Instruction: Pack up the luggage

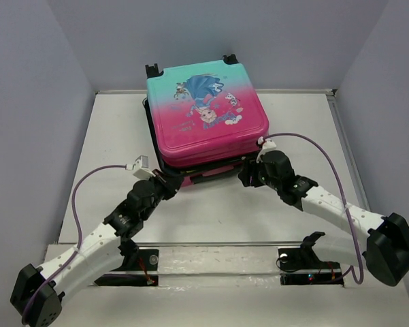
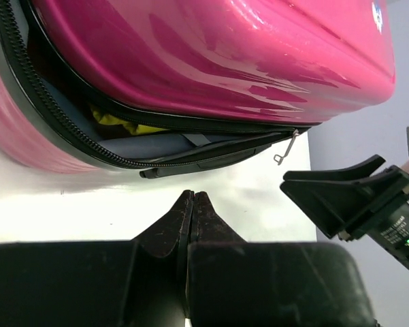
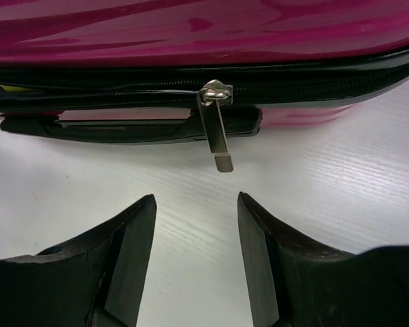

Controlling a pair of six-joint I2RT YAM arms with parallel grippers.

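I need to move my right gripper outward next, until its fingers are on both sides of the silver zipper pull, and close on it. The zipper pull hangs just outward of the fingers, and the luggage's seam is gaping.
The luggage, a pink-to-teal hard shell with a cartoon princess on the lid, lies flat with its lid down but its near edge still unzipped. In the left wrist view the seam gapes and shows grey lining and something yellow inside. My left gripper is shut and empty, just short of the near edge. My right gripper is open, its jaws on either side of the line below the hanging silver zipper pull, not touching it. The black carry handle lies under the seam.
The luggage sits on a white table walled by grey panels. My right gripper shows in the left wrist view, close beside my left one at the near edge.
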